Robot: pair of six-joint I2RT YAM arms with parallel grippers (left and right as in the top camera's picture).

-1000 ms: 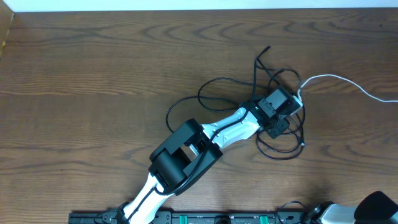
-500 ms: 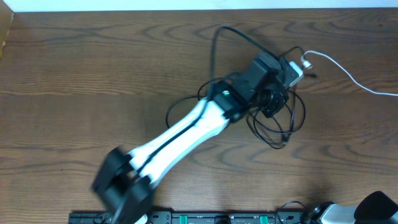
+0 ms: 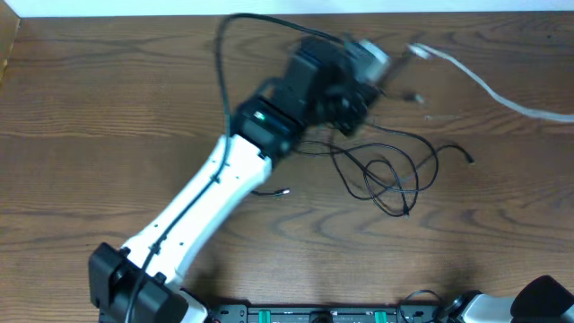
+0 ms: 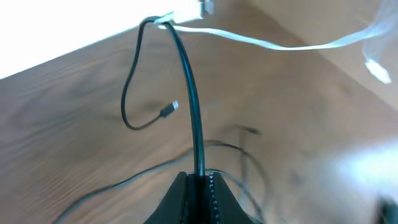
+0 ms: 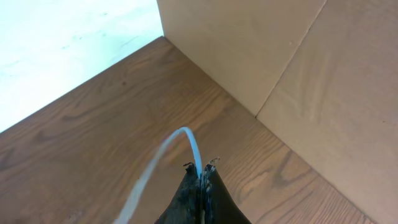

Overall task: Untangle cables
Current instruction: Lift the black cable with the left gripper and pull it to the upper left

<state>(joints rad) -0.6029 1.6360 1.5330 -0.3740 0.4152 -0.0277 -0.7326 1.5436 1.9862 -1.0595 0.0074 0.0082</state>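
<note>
I will next move my right gripper down to the bare tabletop beside the beige panels and let go of the white cable (image 3: 502, 94) there, clear of the black loops.
My left gripper (image 3: 348, 99) hangs over the far middle of the table, blurred by motion. In the left wrist view it (image 4: 200, 179) is shut on the black cable (image 4: 191, 99), which rises from the jaws, loops over and ends in a small plug (image 4: 171, 109). More of the black cable (image 3: 390, 175) lies on the table in loose loops to the right of the arm. The white cable (image 3: 502, 94) runs off the right edge. In the right wrist view my right gripper (image 5: 202, 169) is shut on the white cable (image 5: 155, 162); this gripper is outside the overhead view.
The left arm (image 3: 197, 206) slants across the table from the near left. A pale strip (image 3: 269, 7) borders the table's far edge. Beige panels (image 5: 298, 68) stand behind the right gripper. The right arm's base (image 3: 538, 301) sits at the near right corner.
The left arm has swung toward the far left, carrying the black cable with it. The tangle has spread into looser loops. The white cable's end has shifted up and left.
</note>
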